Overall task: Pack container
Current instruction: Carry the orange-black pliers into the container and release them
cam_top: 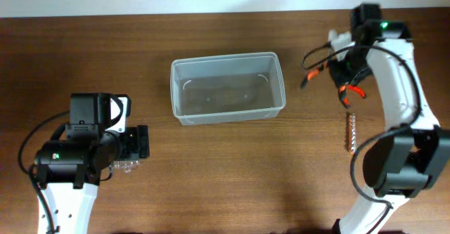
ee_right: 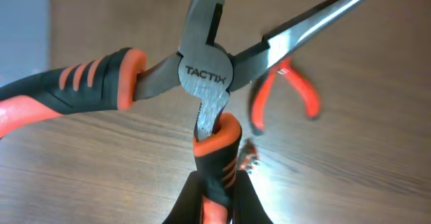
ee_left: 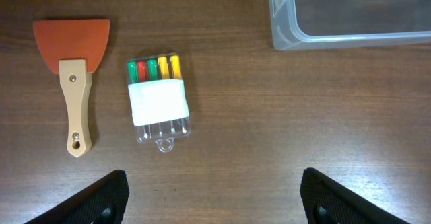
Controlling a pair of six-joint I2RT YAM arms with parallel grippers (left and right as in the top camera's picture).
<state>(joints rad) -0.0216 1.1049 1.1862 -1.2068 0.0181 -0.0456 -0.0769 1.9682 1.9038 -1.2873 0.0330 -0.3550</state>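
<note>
The right gripper's pliers next go left in the overhead view, then down onto the bare bottom of the container (cam_top: 228,88) for release, since it stands empty.
The container (cam_top: 228,88), a clear plastic bin, stands empty at the table's middle; its corner shows in the left wrist view (ee_left: 350,19). My right gripper (ee_right: 217,197) is shut on one handle of the black-and-orange TACTIX pliers (ee_right: 205,76) and holds them spread open above the table, right of the container in the overhead view (cam_top: 316,60). My left gripper (ee_left: 213,190) is open and empty over bare wood at the lower left. Ahead of it lie an orange-bladed scraper with a wooden handle (ee_left: 74,83) and a clear pack of coloured screwdriver bits (ee_left: 158,99).
Small red-handled pliers (cam_top: 355,91) lie on the table below my right gripper, also in the right wrist view (ee_right: 286,93). A strip of metal bits (cam_top: 351,132) lies nearer the front on the right. The table's far edge meets a white wall.
</note>
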